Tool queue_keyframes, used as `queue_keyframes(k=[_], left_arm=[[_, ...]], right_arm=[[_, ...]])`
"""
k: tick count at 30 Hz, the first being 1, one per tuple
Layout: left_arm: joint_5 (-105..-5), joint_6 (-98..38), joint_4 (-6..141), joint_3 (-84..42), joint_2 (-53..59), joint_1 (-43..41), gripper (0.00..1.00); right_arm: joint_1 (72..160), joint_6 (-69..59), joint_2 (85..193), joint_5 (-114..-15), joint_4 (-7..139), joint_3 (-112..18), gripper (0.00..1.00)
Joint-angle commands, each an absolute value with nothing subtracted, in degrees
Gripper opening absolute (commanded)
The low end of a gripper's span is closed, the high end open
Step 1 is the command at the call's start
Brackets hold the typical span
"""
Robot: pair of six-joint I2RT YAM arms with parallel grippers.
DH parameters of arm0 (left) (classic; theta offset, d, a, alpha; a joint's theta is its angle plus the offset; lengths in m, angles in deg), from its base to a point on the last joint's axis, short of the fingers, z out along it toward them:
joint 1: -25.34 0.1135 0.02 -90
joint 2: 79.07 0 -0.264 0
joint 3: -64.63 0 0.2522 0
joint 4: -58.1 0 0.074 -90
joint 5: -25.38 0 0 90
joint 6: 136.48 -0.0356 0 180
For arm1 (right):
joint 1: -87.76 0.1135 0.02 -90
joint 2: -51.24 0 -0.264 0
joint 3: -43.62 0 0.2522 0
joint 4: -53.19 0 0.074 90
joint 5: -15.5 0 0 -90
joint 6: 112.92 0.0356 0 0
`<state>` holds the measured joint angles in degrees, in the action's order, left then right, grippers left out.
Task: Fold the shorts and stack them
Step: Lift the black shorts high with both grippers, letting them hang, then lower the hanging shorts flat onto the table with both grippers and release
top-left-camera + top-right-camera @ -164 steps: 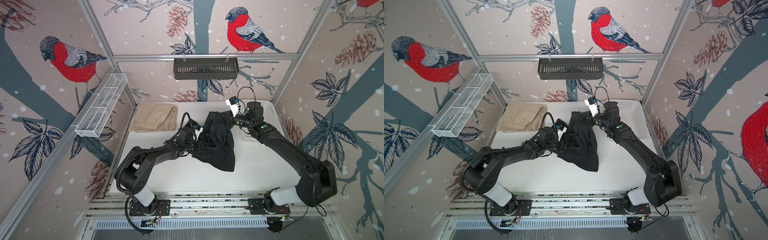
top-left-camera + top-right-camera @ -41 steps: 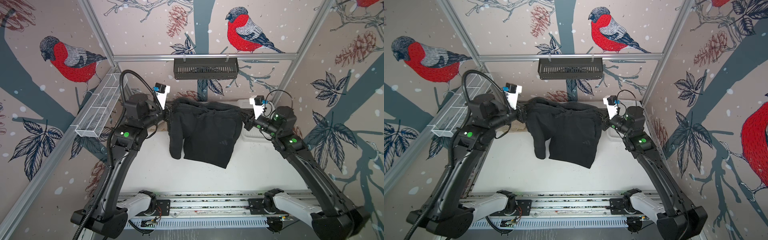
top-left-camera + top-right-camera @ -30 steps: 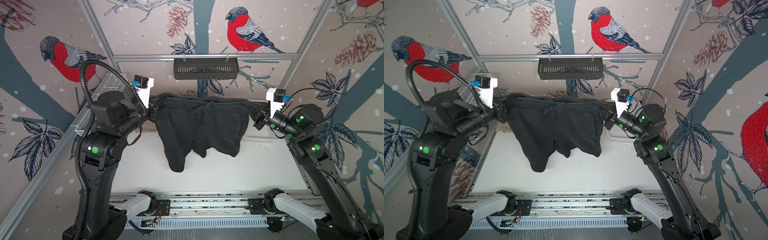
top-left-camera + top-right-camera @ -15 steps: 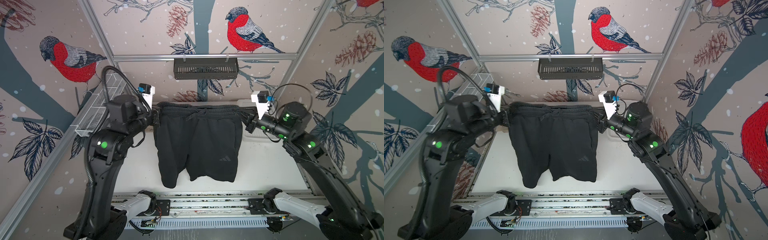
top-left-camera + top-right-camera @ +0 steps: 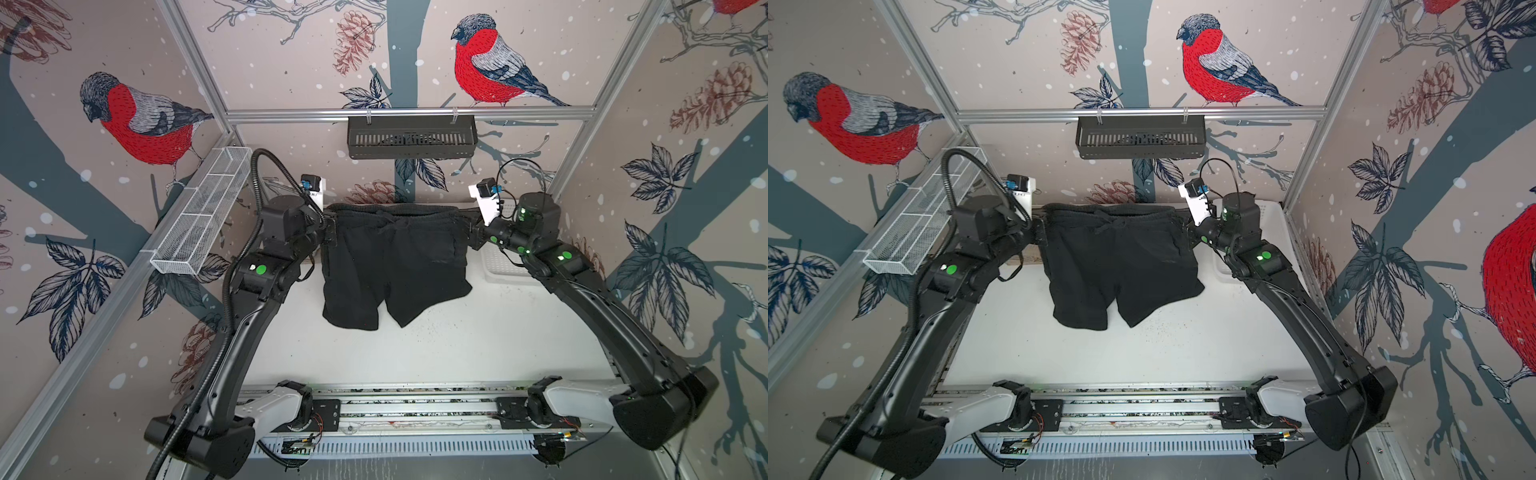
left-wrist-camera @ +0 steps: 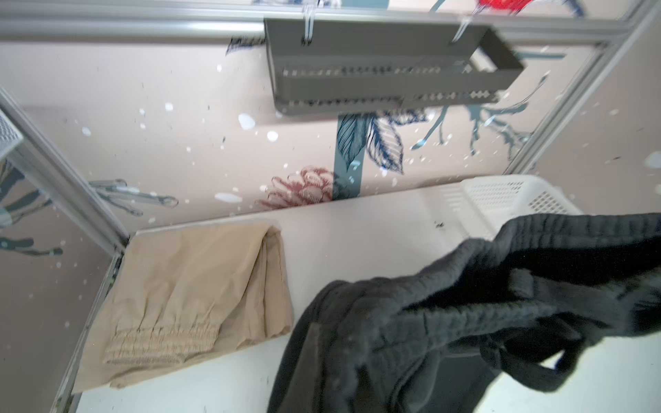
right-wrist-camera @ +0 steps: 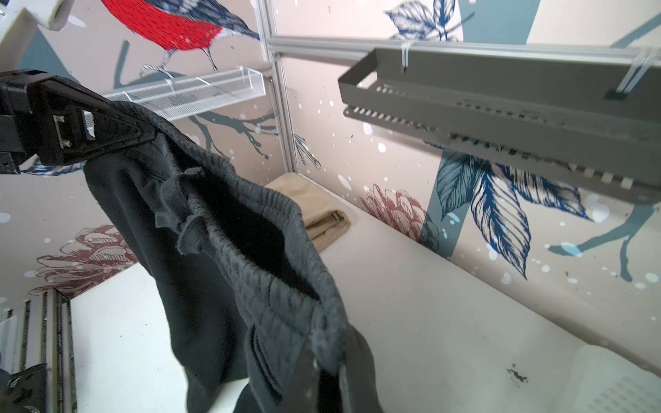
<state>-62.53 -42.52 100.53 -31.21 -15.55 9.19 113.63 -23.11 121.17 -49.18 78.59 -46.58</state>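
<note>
The spread waistband still hangs above the bare tabletop beside the beige shorts. So my left gripper moves down toward the tabletop next and lets go of the waistband corner while still above it.
The black shorts (image 5: 395, 266) (image 5: 1121, 266) hang spread by the waistband between my two grippers, front and drawstring facing up in both top views. Their leg ends rest on the white table (image 5: 436, 353). My left gripper (image 5: 330, 226) (image 5: 1038, 228) is shut on the left waistband corner, and it also shows in the right wrist view (image 7: 143, 134). My right gripper (image 5: 471, 235) (image 5: 1187, 235) is shut on the right corner. The beige shorts (image 6: 186, 304) (image 7: 322, 214) lie folded in the far left corner of the table, behind my left arm.
A white perforated basket (image 6: 511, 200) (image 5: 498, 266) stands at the far right of the table under my right arm. A dark slotted shelf (image 5: 411, 137) hangs on the back wall. A wire mesh tray (image 5: 203, 216) is fixed to the left wall.
Both grippers have come down with the black shorts held between them. The legs, which hung free half a second ago, now touch the table.
</note>
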Motion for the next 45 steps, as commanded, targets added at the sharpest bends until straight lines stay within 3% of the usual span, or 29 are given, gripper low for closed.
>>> queue_keyframes(k=[1,9,18,21,25,29,38,39,41,43,45], left_arm=[[-60.2,-43.1,100.2,-34.2,-18.9,9.5,0.00],[-53.7,-41.2,115.9,-48.4,-24.2,9.4,0.00],[-67.2,-40.4,121.5,-51.8,-19.3,9.5,0.00],[-69.6,-41.5,115.7,-46.8,-14.6,9.5,0.00],[-72.9,-43.3,105.1,-39.8,-6.8,10.1,0.00],[-68.8,-42.8,94.4,-32.8,1.5,15.0,0.00],[-70.4,-45.5,77.5,-33.9,24.4,19.4,0.00],[-69.7,-45.7,77.1,-35.1,26.2,19.4,0.11],[-69.0,-45.7,75.8,-37.9,29.5,19.5,0.51],[-68.7,-45.7,75.2,-40.2,32.0,19.6,0.79],[-68.0,-45.5,77.2,-43.5,33.9,19.6,0.89]], right_arm=[[114.9,-23.6,116.4,-45.3,79.8,-48.5,0.00],[120.3,-21.0,103.0,-42.0,86.4,-53.3,0.00],[120.0,-23.7,103.8,-50.5,86.3,-48.2,0.00],[117.4,-26.2,108.8,-55.2,82.9,-45.3,0.00],[107.8,-26.2,119.1,-49.5,73.4,-40.5,0.00],[102.9,-27.8,134.6,-45.5,64.5,-39.1,0.00],[101.8,-28.3,168.2,-40.5,62.3,-60.2,0.04],[102.0,-27.5,170.5,-40.5,62.0,-62.2,0.12],[102.3,-26.4,174.9,-40.3,61.9,-66.7,0.27],[102.8,-25.5,178.3,-40.3,62.1,-70.5,0.43],[103.4,-25.0,180.4,-40.6,63.0,-73.6,0.58]])
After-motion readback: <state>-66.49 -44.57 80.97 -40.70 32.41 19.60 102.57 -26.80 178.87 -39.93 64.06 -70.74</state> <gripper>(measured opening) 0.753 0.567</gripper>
